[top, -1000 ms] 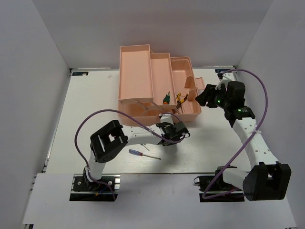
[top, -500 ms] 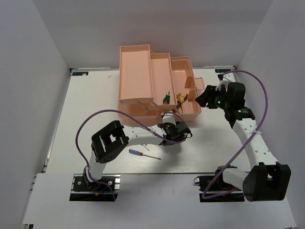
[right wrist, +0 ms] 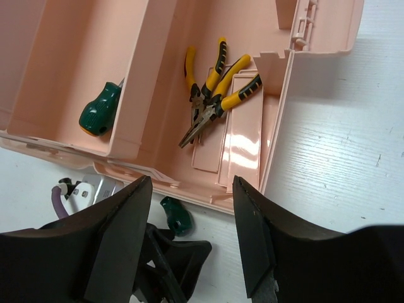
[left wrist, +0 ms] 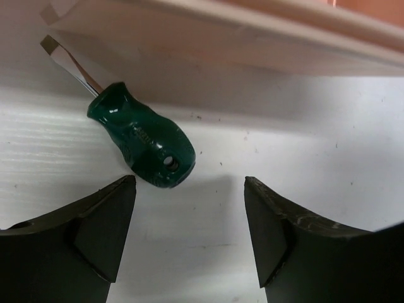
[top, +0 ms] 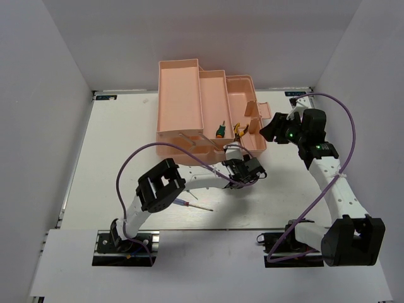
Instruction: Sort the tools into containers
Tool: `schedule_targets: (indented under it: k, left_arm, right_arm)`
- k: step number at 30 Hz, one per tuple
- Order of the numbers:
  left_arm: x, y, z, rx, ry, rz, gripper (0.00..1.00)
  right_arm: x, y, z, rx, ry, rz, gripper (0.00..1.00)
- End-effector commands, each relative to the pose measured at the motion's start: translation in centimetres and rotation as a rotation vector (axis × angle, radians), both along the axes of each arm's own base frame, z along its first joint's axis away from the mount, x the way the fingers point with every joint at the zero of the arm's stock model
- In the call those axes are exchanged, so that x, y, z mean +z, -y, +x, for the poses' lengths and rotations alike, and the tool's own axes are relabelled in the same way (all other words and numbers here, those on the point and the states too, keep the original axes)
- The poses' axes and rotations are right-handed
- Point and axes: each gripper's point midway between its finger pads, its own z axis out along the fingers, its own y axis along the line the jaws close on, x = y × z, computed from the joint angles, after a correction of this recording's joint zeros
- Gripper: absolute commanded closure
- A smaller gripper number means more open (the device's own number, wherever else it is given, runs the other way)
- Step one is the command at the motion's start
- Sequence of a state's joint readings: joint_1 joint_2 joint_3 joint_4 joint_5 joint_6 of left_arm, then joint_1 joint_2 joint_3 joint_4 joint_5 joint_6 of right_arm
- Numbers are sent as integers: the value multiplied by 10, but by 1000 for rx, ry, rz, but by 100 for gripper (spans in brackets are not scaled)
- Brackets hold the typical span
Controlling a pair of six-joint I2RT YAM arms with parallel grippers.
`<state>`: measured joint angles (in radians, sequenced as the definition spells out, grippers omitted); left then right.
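Observation:
My left gripper goes to the left in the wrist view and toward the toolbox (top: pixel 189 101) next, before closing, since the green handle sits off its finger gap.
My left gripper (top: pixel 250 170) (left wrist: pixel 189 189) is open and empty, low over the table at the front wall of the salmon-pink toolbox (top: pixel 189 101). A stubby green-handled screwdriver (left wrist: pixel 148 142) lies on the table just ahead of its left finger, its blade under the toolbox edge; it also shows in the right wrist view (right wrist: pixel 175 216). My right gripper (top: pixel 270 130) (right wrist: pixel 191 183) is open and empty above the toolbox's right end. Two yellow-black pliers (right wrist: pixel 208 88) (top: pixel 238 131) lie in the right compartment. A second green screwdriver (right wrist: pixel 100 110) (top: pixel 219 130) lies in the middle tray.
A blue-red thin screwdriver (top: pixel 189 203) lies on the table in front of the toolbox. Purple cables (top: pixel 126 165) loop off both arms. White walls enclose the table on three sides. The toolbox lid handle (top: pixel 252 110) stands at the right end.
My left gripper has moved right along the toolbox's front wall, and its arm has stretched out. The right arm has not moved.

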<state>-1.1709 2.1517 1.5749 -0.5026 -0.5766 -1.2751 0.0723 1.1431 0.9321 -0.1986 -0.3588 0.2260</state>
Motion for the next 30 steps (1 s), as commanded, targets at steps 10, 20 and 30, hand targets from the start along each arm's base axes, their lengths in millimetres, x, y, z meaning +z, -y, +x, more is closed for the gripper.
schedule_targets:
  k: [10,20,30]
  left_arm:
    - [-13,-35,9,134,43,177,20]
    - [-30,-42,18,155,83,266,20]
    - [-43,-48,17,155,77,311,38]
  right_arm:
    - [15,1,2,3,56,26,40]
    - [14,3,1,-1,48,32,40]
    - [17,5,1,-7,49,41,40]
